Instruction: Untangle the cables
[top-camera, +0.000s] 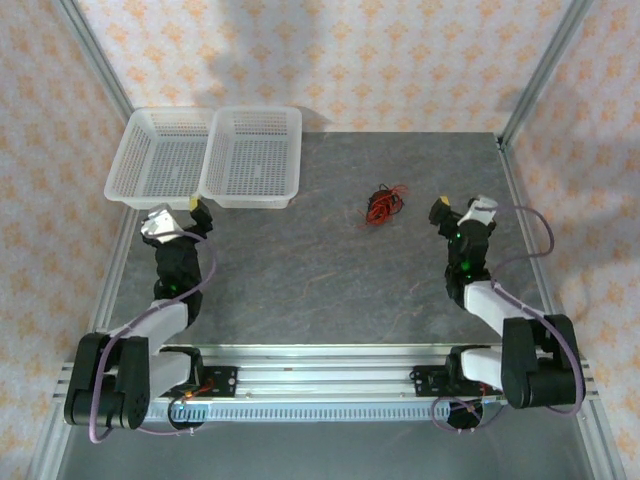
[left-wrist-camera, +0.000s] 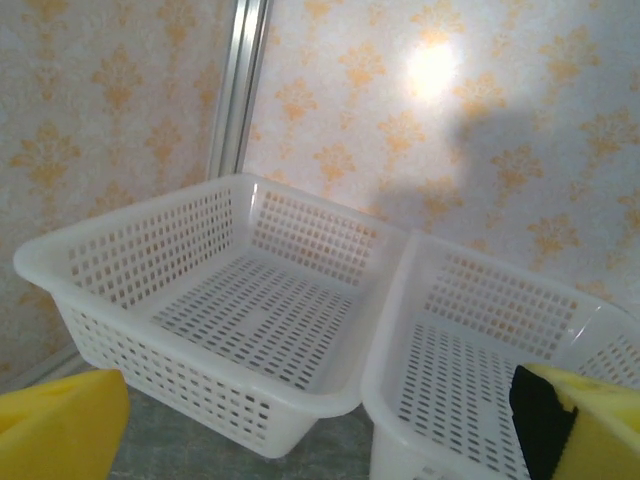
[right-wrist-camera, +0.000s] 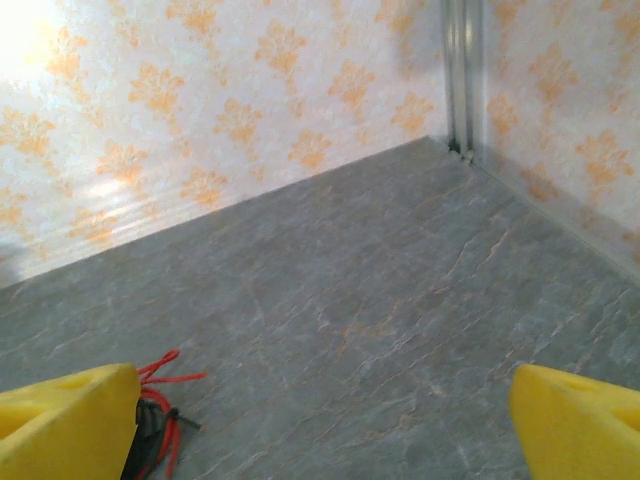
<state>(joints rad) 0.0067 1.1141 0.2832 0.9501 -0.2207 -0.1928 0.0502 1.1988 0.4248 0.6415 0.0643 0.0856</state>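
Note:
My right gripper's fingers have only bare table between them. Next I need to move my right gripper across over the tangled red and black bundle (top-camera: 383, 205) (right-wrist-camera: 158, 425), tip it downward and lower it onto that.
The cables (top-camera: 384, 205) lie as a small tangled bundle of thin red and black wires on the grey table, right of centre. My right gripper (top-camera: 444, 210) hovers just to the right of the bundle, apart from it. In the right wrist view its yellow fingers (right-wrist-camera: 66, 420) stand wide open with bare table between them, and the cables (right-wrist-camera: 160, 412) peek out beside the left finger. My left gripper (top-camera: 199, 209) is at the left, near the baskets. It is open too, its yellow fingertips (left-wrist-camera: 60, 428) framing the basket fronts, with nothing held.
Two empty white perforated baskets (top-camera: 125, 160) (top-camera: 250, 203) stand side by side at the table's back left; the left wrist view shows them close up (left-wrist-camera: 150, 360) (left-wrist-camera: 385, 330). Aluminium frame posts (top-camera: 535, 75) and patterned walls enclose the table (top-camera: 300, 270).

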